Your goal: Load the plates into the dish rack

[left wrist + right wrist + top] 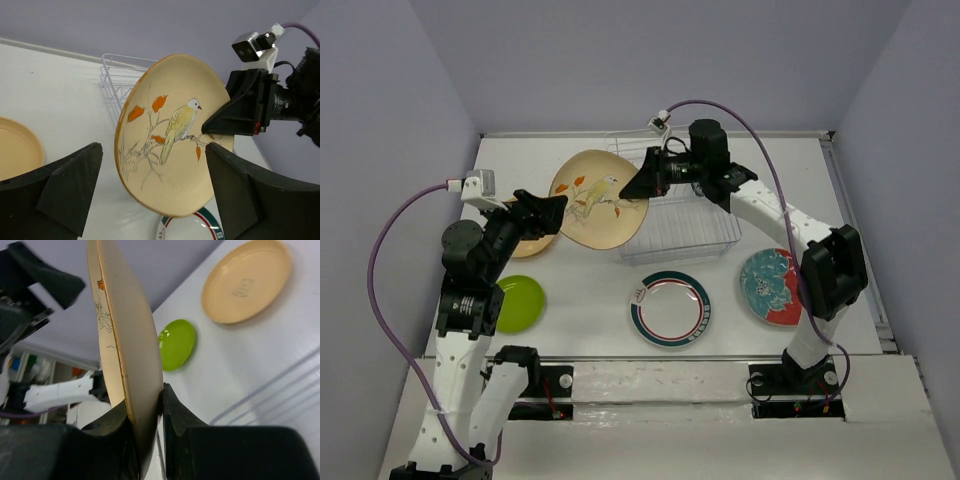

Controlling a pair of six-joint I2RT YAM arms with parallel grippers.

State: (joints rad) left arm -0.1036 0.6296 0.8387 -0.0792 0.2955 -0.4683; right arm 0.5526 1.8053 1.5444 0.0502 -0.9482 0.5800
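Observation:
My right gripper turns and swings outward next, away from my left gripper, then down into the dish rack's far part (648, 156) (294, 398), since the plate hangs beside it.
My right gripper (626, 190) is shut on the right rim of the cream bird-and-branch plate (592, 200) and holds it tilted on edge, above the table at the left end of the dish rack (685, 225). The right wrist view shows the plate's rim (127, 340) pinched between my right gripper's (159, 407) fingers. My left gripper (558, 213) is open at the plate's left edge. In the left wrist view the plate (170, 140) stands ahead of my left gripper's (155, 192) spread fingers. The dark-rimmed patterned plate is in the dish rack, mostly hidden under my right gripper.
The orange-tan plate (527, 245) lies partly under my left gripper. The lime green plate (518, 303) lies front left. The white plate with the teal-red rim (670, 308) lies front centre and the teal-and-red floral plate (772, 287) lies front right.

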